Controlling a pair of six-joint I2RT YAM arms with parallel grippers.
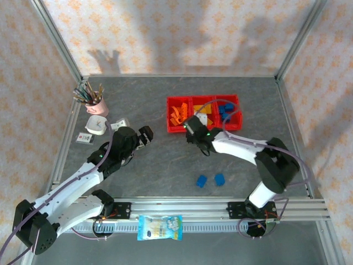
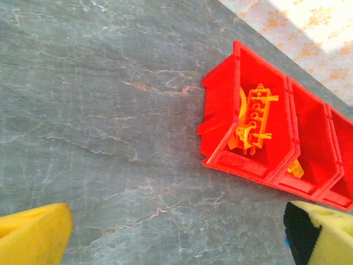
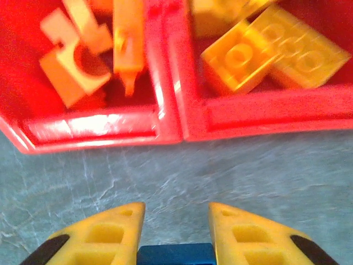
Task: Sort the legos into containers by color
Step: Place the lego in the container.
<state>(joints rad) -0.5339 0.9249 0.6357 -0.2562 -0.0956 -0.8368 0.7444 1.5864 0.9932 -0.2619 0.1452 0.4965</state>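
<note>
My right gripper will swing outward past the yellow legos and release over the blue-lego container [image 1: 226, 111], which is outward of my gripper, beyond the middle container.
Three joined red containers [image 1: 172, 128] stand at the back centre: orange legos [image 1: 178, 113] in the left one, yellow legos [image 1: 203, 114] in the middle, blue legos [image 1: 226, 109] in the right. My right gripper [image 1: 192, 128] hovers just in front of them, shut on a blue lego [image 3: 175, 255]; the wrist view has orange pieces [image 3: 71, 66], yellow bricks [image 3: 259, 55] and the dividing rim [image 3: 168, 105] ahead of the gripper [image 3: 176, 212]. Two more blue legos [image 1: 201, 180] [image 1: 219, 179] lie on the table. My left gripper [image 1: 146, 135] is open, left of the containers [image 2: 218, 110], with bare table between its fingers [image 2: 33, 237].
A pink cup of pencils [image 1: 94, 100] stands at the back left, with a white object [image 1: 96, 124] and a small card [image 1: 84, 138] beside it. A snack packet [image 1: 160, 227] lies on the front rail. Metal frame posts border the grey table [image 1: 160, 165].
</note>
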